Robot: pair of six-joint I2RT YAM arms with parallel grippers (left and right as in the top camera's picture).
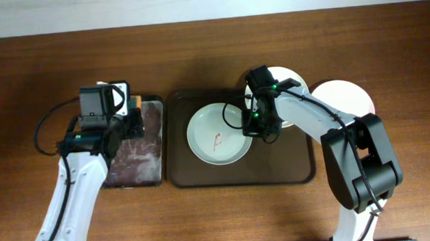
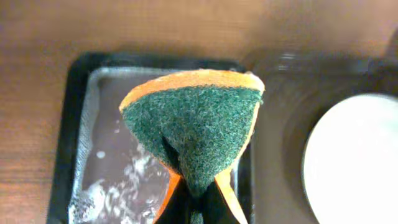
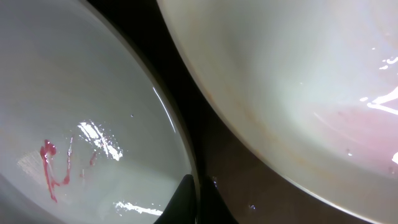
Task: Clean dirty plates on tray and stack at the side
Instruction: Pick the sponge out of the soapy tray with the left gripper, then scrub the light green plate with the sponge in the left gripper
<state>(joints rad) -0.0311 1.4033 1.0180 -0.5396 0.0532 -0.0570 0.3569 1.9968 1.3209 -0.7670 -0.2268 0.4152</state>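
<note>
My left gripper should cross to wipe the red smear (image 1: 217,135) off the plate. Then it should lower the sponge to the black tray's foamy water (image 1: 145,158) below my gripper and release the sponge.
A plate with a red smear (image 1: 217,135) lies in the left half of the dark brown tray (image 1: 240,180). My right gripper (image 1: 254,126) is shut on its right rim; in the right wrist view the fingers (image 3: 198,200) pinch the rim of this plate (image 3: 81,124). A second plate (image 1: 292,78) sits at the tray's back right, partly hidden by the arm, and shows pinkish traces in the right wrist view (image 3: 298,81). A third plate (image 1: 344,95) lies on the table right of the tray. My left gripper (image 2: 194,202) is shut on a green-orange sponge (image 2: 193,124).
The sponge hangs above a narrow black tray (image 1: 137,150) holding foamy water (image 2: 112,162), left of the brown tray. The wooden table (image 1: 220,216) surrounds both trays. The smeared plate's edge shows at the right of the left wrist view (image 2: 354,162).
</note>
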